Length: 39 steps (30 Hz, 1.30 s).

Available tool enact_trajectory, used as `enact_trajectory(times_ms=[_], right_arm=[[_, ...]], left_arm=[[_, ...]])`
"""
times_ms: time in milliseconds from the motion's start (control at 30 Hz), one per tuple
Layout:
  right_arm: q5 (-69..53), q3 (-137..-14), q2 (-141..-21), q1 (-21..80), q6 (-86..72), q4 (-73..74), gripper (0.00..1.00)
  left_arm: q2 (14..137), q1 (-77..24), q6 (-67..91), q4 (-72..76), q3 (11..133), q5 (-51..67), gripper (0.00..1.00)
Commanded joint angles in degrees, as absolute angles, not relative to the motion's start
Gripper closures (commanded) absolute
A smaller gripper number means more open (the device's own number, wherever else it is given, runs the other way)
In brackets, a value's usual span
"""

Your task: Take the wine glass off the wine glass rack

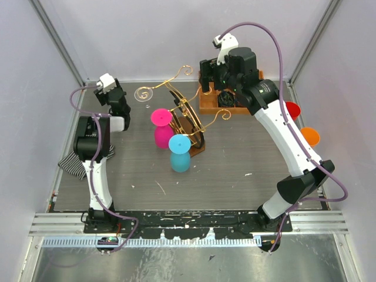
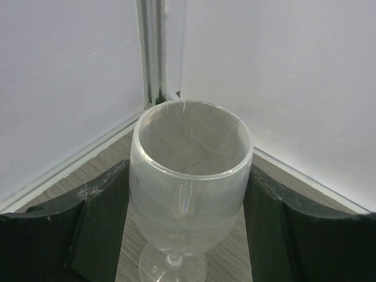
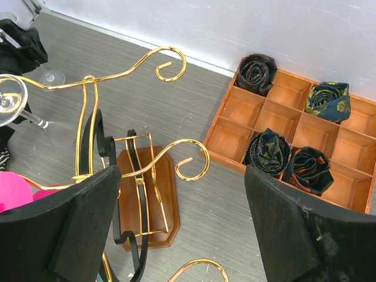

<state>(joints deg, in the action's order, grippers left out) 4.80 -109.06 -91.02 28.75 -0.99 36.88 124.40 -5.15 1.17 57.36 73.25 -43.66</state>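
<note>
My right gripper moves across the wine glass rack [image 1: 187, 114] next and turns onto the hanging glass's clear foot, since that foot lies to its left in the top view.
The gold wire wine glass rack [image 1: 187, 114] stands mid-table on its brown wooden base [image 3: 147, 200]. A clear wine glass [image 2: 191, 182] stands upright between my left gripper's [image 2: 188, 235] fingers in the far left corner. Both pads touch its bowl and its foot is at the tabletop. My left gripper [image 1: 108, 94] is left of the rack. Another clear glass [image 3: 12, 100] hangs on a rack arm, seen from above as a clear disc [image 1: 143, 93]. My right gripper [image 3: 182, 176] is open and empty above the rack's right side [image 1: 212, 76].
A pink glass [image 1: 161, 120] and a blue glass [image 1: 180, 150] sit upside down at the rack's front. An orange-brown compartment tray [image 3: 276, 117] with rolled dark ties is at the back right. Red [image 1: 292, 108] and orange [image 1: 310, 136] cups sit at the right edge. A striped cloth [image 1: 73, 164] lies at the left.
</note>
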Motion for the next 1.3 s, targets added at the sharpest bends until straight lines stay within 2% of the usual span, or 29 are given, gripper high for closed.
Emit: enact_trajectory(times_ms=[0, 133, 167, 600, 733, 833, 967, 1033, 1100, 1267], right_arm=[[4.39, -109.70, -90.44, 28.43, -1.58, 33.58, 0.09], [4.07, -109.51, -90.44, 28.30, -1.49, 33.67, 0.09], [3.98, -109.60, -90.51, 28.30, -1.48, 33.66, 0.09], [3.96, -109.88, -90.79, 28.30, -1.96, 34.13, 0.09], [-0.68, -113.81, -92.79, 28.31, -3.55, 37.13, 0.03], [-7.03, -119.22, -95.82, 28.30, -7.28, 40.37, 0.12], [-19.69, -126.69, -101.24, 28.30, -15.50, 44.71, 0.38], [-26.38, -126.66, -102.40, 28.45, -20.73, 43.02, 0.43], [-30.51, -127.17, -104.11, 29.16, -25.12, 42.78, 0.44], [-31.94, -134.02, -109.17, 33.50, -28.30, 44.47, 0.46]], left_arm=[[124.32, -5.01, 5.29, 62.44, 72.00, -46.41, 0.25], [123.17, -4.97, 6.26, 62.05, 71.43, -46.27, 0.03], [122.79, -5.03, 6.36, 62.05, 71.24, -46.19, 0.01], [112.10, -6.34, 4.72, 60.10, 64.68, -46.59, 0.01], [103.13, -9.14, 5.33, 48.32, 63.09, -50.60, 0.01], [95.00, -10.62, 8.61, 38.99, 60.67, -51.55, 0.01], [82.27, -10.98, 21.74, 12.34, 62.54, -51.61, 0.01], [77.35, -11.12, 27.33, -0.42, 64.49, -51.38, 0.01], [72.53, -11.11, 31.98, -9.42, 65.58, -49.85, 0.01], [63.36, -11.15, 34.83, -23.35, 67.56, -41.52, 0.03]])
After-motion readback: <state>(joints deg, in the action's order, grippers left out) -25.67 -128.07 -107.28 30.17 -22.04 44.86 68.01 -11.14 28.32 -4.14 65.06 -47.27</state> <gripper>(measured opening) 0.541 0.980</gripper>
